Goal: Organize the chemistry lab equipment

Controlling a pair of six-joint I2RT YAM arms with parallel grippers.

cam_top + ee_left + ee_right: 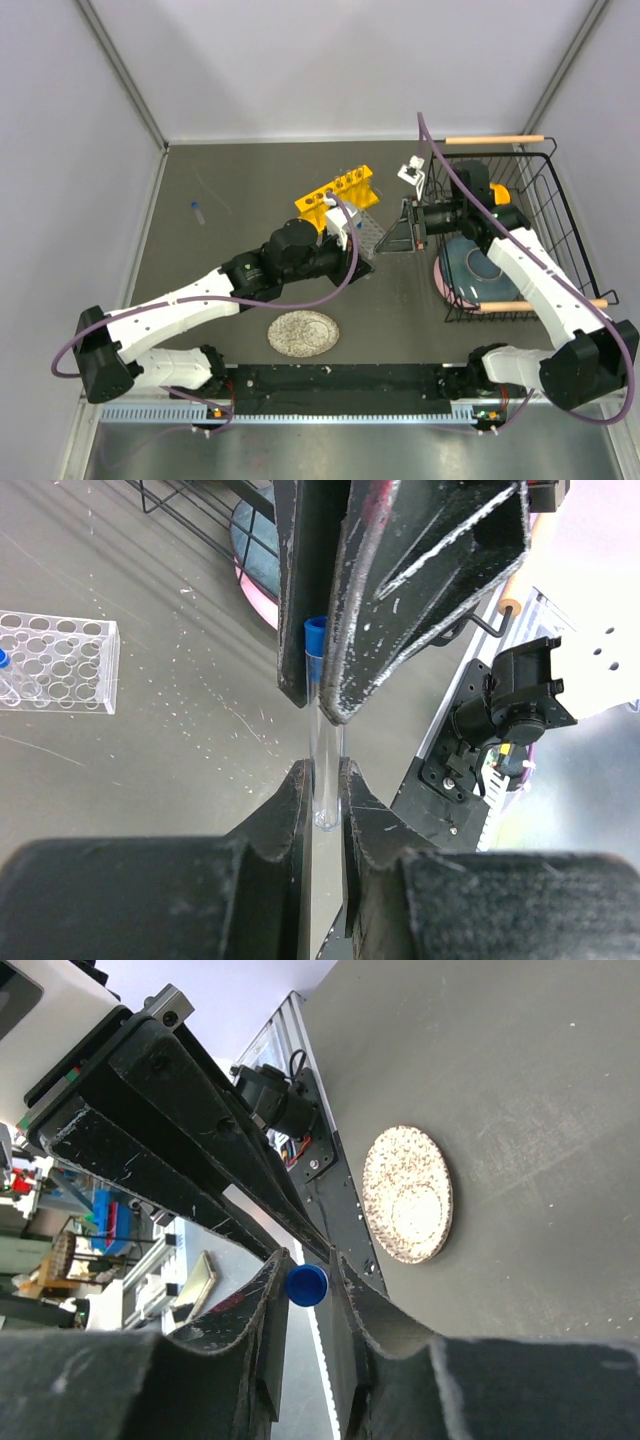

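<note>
My right gripper holds the tube and will turn downward and lower it into the small clear gridded rack (372,233) to let go of it, since another blue-capped vial stands there.
A thin clear tube (326,750) with a blue cap (314,637) hangs above the table between my two grippers. My left gripper (325,776) is shut on its rounded lower end. My right gripper (307,1260) comes from the opposite side, and its jaws are closed round the blue cap (306,1285). The yellow test-tube rack (338,195) stands just behind the meeting point. The small clear gridded rack (55,662) lies beside it, holding a blue-capped vial (3,660). Another blue-capped vial (197,212) lies on the table at the left.
A black wire basket (545,190) with a blue bowl (478,272) stands at the right, close to my right arm. The round speckled plate (303,333) lies near the front edge, between the arms' bases.
</note>
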